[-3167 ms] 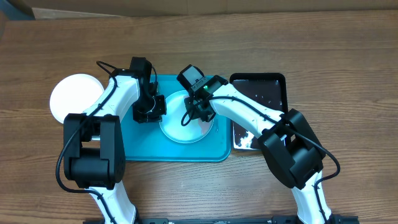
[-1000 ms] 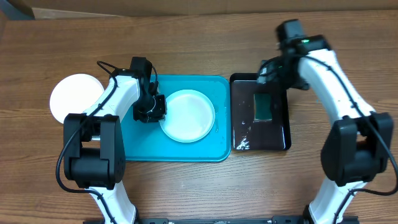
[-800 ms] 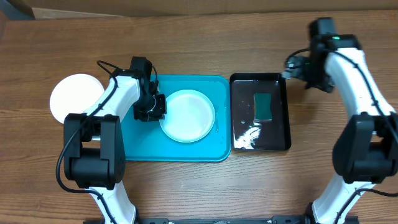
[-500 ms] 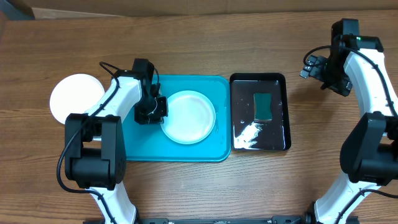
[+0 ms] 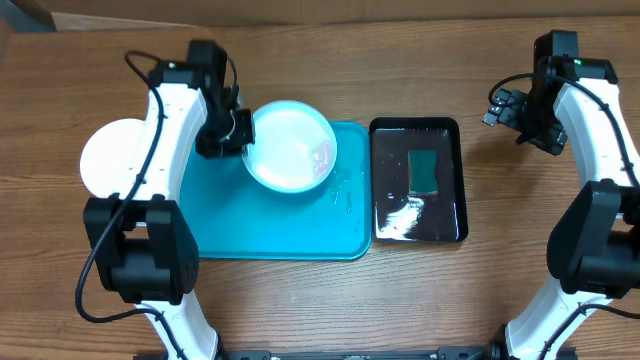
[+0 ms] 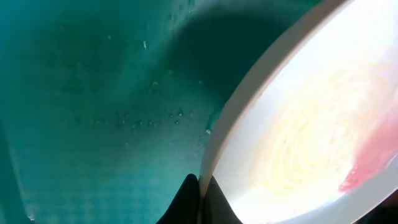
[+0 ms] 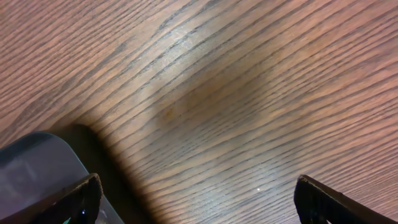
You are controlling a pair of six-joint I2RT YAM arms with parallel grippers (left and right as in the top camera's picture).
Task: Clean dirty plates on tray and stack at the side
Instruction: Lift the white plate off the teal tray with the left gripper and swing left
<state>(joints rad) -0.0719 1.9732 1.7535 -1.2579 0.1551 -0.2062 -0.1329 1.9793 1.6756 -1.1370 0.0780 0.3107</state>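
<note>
Next, my left gripper carries its plate over the white plate beside the tray, below and to the left in the overhead view, then lowers and releases.
My left gripper (image 5: pixel 243 141) is shut on the left rim of a pale round plate (image 5: pixel 292 146), holding it raised over the back of the turquoise tray (image 5: pixel 270 225). In the left wrist view the black fingertips (image 6: pixel 190 200) pinch the plate's rim (image 6: pixel 249 93), and a reddish smear (image 6: pixel 367 171) shows on its face. Another white plate (image 5: pixel 113 158) lies on the table left of the tray. My right gripper (image 5: pixel 495 108) hangs open over bare wood at the far right, with its fingers (image 7: pixel 74 200) wide apart and nothing between them.
A glossy black tray (image 5: pixel 388 190) with a green sponge (image 5: pixel 424 170) and white glare sits right of the turquoise tray; its corner (image 7: pixel 28 168) shows in the right wrist view. Water droplets lie on the turquoise tray (image 6: pixel 93 93). A cardboard edge runs along the table's back.
The left gripper closed on the plate's rim, lifted it off the tray and carried it toward the back. The right arm swung from the turquoise tray to the far right, then stayed still.
</note>
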